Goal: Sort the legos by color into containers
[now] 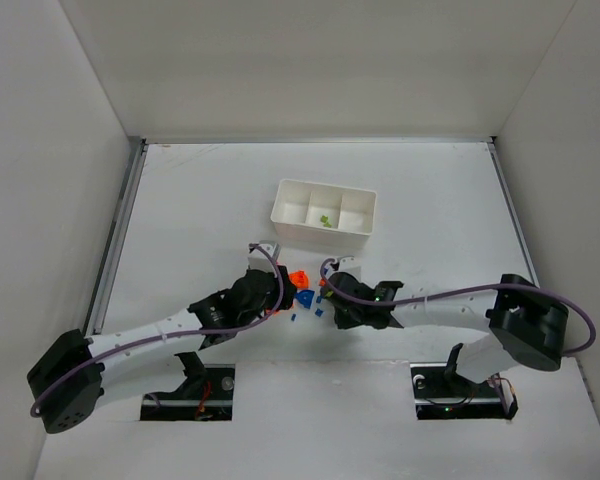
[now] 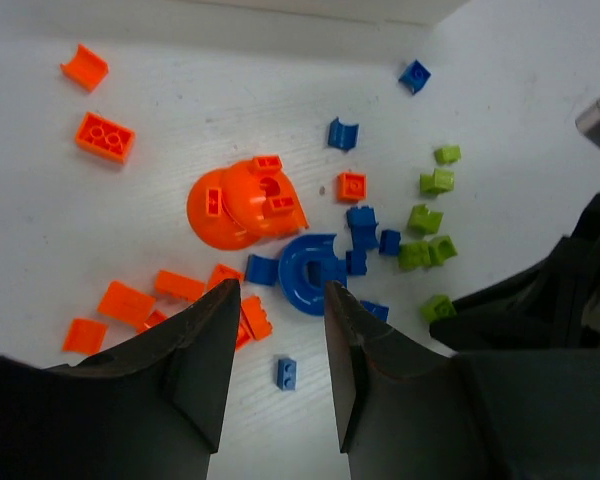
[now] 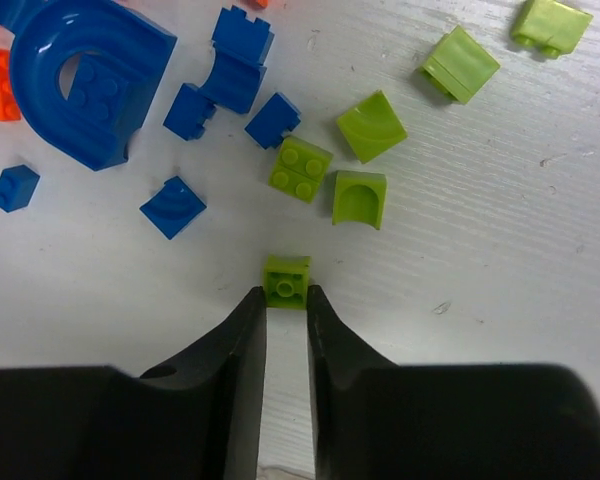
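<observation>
I need to lift the brick in my right gripper next and carry it outward to let it go inside the tray's middle container (image 1: 326, 214), since that holds matching green bricks.
The legos lie scattered in front of the white tray (image 1: 280, 216), whose middle container holds a few lime green bricks (image 1: 325, 220). My left gripper (image 2: 280, 290) is open and low over the table. A small blue brick (image 2: 287, 373) lies loose on the table below its fingers, touching neither. Just beyond the tips sit a large blue ring piece (image 2: 310, 272) and a large orange dome piece (image 2: 235, 205). My right gripper (image 3: 285, 293) is shut on a lime green brick (image 3: 286, 275), pinched at its fingertips on the table. Other green bricks (image 3: 365, 125) and blue bricks (image 3: 235, 60) lie beyond it.
Both grippers meet at the pile, left gripper (image 1: 278, 298) and right gripper (image 1: 328, 300) only a few centimetres apart. The right arm's black body (image 2: 550, 300) fills the right of the left wrist view. Orange bricks (image 2: 105, 135) spread to the left. White walls enclose the table.
</observation>
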{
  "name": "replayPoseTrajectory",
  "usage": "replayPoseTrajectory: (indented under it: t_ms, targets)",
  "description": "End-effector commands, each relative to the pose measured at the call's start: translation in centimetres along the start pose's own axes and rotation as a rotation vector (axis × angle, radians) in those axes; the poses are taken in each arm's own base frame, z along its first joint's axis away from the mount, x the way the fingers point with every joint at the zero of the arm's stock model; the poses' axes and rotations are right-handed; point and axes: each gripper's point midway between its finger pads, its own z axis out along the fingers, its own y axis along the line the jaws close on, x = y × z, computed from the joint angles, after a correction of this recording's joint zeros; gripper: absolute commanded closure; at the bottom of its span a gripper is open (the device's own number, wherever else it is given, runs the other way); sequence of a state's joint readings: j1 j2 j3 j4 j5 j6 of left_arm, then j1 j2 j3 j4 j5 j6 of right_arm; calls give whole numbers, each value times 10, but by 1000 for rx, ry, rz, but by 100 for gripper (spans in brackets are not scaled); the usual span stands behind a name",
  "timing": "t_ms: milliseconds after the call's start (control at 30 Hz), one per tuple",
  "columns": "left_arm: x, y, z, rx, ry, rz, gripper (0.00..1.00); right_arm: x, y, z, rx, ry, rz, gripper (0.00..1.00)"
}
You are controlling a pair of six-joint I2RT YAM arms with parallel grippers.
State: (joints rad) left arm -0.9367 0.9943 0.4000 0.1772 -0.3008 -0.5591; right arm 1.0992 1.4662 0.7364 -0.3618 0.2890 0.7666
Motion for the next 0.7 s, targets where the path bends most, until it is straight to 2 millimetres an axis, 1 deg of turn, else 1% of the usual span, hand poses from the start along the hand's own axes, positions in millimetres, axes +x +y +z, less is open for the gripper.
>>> replayPoseTrajectory:
  t_ms: [0,33,67,100,167,200,233,300,367,433,467,500,533,567,633,667]
  targets:
    - [9,-3,-13,23,11,23,64,-19,4,-4,5,-55,42,84]
    - [13,-3,-15,27,21,32,63,-24,5,-13,-3,-74,47,85]
    - [16,-4,-16,34,28,42,63,-28,6,-16,-7,-84,50,85]
    - [23,-5,-17,39,43,52,63,-38,7,-30,-25,-119,55,85]
    - [27,-7,-19,48,52,60,63,-50,11,-41,-51,-152,61,85]
    - [32,-9,-20,55,60,67,63,-75,10,-51,-75,-214,71,85]
    - [35,-9,-21,55,64,74,63,-95,9,-58,-89,-260,78,85]
    - [38,-10,-21,50,69,88,63,-123,8,-64,-101,-320,84,85]
    - [41,-10,-21,39,77,105,62,-167,5,-69,-104,-409,75,85]
    - [46,-11,-22,29,89,129,61,-207,5,-66,-106,-466,71,85]
    - [47,-11,-22,25,91,134,61,-219,5,-63,-105,-481,71,85]
    - [51,-10,-22,17,98,144,61,-239,5,-58,-110,-503,70,85]
    - [52,-10,-22,12,101,147,60,-245,5,-54,-110,-505,69,85]
    - [55,-9,-22,7,106,153,60,-260,5,-46,-109,-510,69,85]
    - [60,-8,-23,-9,119,165,59,-279,3,-29,-95,-509,67,85]
    - [62,-7,-24,-15,123,170,58,-283,2,-24,-90,-508,64,85]
